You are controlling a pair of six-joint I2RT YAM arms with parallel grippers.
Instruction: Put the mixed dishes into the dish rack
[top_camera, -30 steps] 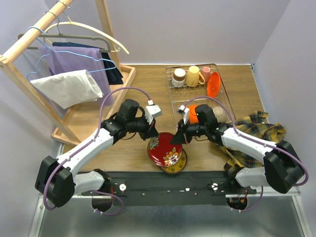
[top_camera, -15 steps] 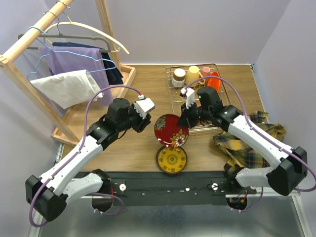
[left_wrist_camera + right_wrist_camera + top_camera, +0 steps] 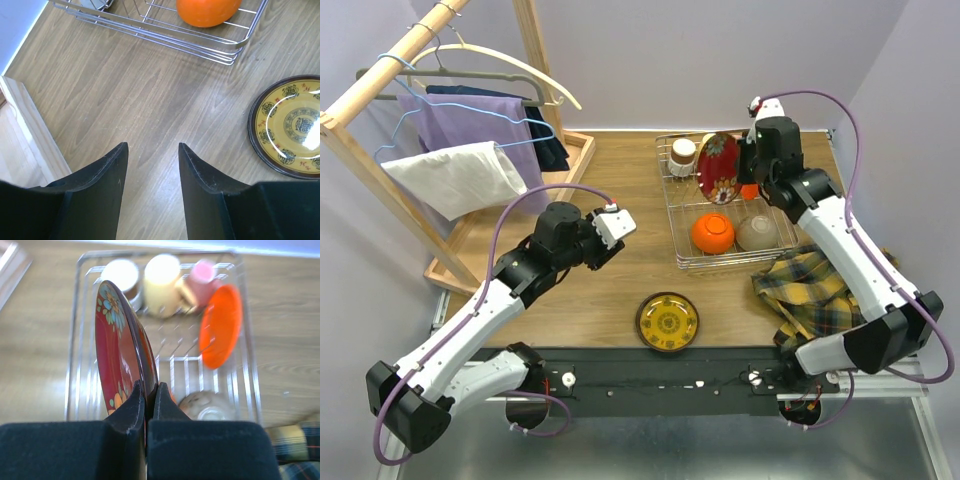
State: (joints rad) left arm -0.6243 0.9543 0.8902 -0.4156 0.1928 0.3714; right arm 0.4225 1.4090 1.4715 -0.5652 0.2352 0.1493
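Note:
I will next move my right gripper down toward the right in its wrist view and release the plate, because the dish rack's slot (image 3: 191, 340) beside the orange-red plate lies below on that side.
My right gripper (image 3: 744, 165) (image 3: 150, 386) is shut on the rim of the red flowered plate (image 3: 718, 168) (image 3: 116, 347) and holds it on edge above the silver wire dish rack (image 3: 672, 215) (image 3: 75, 345). In the rack are a white mug (image 3: 682, 155), a cream mug (image 3: 710, 152), a pink mug (image 3: 202, 274), an orange-red plate on edge (image 3: 220, 325), an upturned orange bowl (image 3: 713, 232) (image 3: 207, 10) and a beige bowl (image 3: 758, 233). My left gripper (image 3: 620, 238) (image 3: 152, 147) is open and empty above bare table. A yellow plate (image 3: 667, 322) (image 3: 287, 125) lies near the front edge.
A plaid cloth (image 3: 815, 285) lies right of the rack. A wooden clothes rack (image 3: 380, 75) with hangers and garments stands on its tray (image 3: 570, 175) at the left.
My right gripper has lifted the red flowered plate off the yellow plate and carried it outward and right over the rack. My left gripper has let go and drawn back to the left.

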